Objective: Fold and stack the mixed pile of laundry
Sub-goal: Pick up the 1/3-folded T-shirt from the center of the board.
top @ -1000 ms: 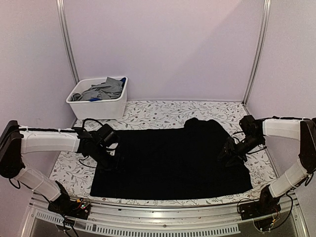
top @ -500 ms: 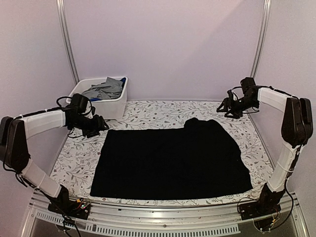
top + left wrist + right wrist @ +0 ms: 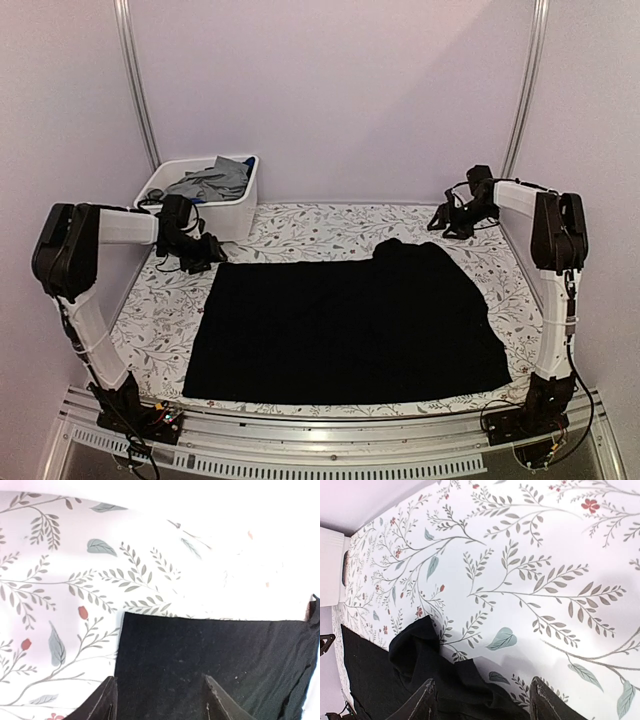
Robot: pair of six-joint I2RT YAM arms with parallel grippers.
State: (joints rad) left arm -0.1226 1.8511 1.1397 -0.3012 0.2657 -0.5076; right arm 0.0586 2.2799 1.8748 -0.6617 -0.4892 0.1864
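Observation:
The right gripper needs to go down next, to the left in the top view, onto the shirt's rumpled far edge (image 3: 473, 675), because its open fingers are still hovering beyond the shirt.
A black T-shirt (image 3: 345, 325) lies spread flat across the middle of the floral table, with a bunched hump at its far right edge (image 3: 405, 248). My left gripper (image 3: 208, 250) hovers open over the shirt's far left corner (image 3: 125, 617); its fingers (image 3: 106, 702) straddle bare black cloth and hold nothing. My right gripper (image 3: 442, 220) stands open above the table just beyond the hump, with rumpled black cloth (image 3: 420, 660) showing between its fingertips (image 3: 426, 700). A grey shirt (image 3: 215, 180) is heaped in the bin.
The white plastic bin (image 3: 195, 218) stands at the far left corner, close behind my left gripper. Metal frame posts (image 3: 135, 90) (image 3: 525, 90) rise at the back against the lilac walls. The floral tablecloth (image 3: 320, 225) shows around the shirt.
Both arms have swung from the shirt's side edges to its far end: the left to the far left corner, the right to the back right. The shirt has not moved.

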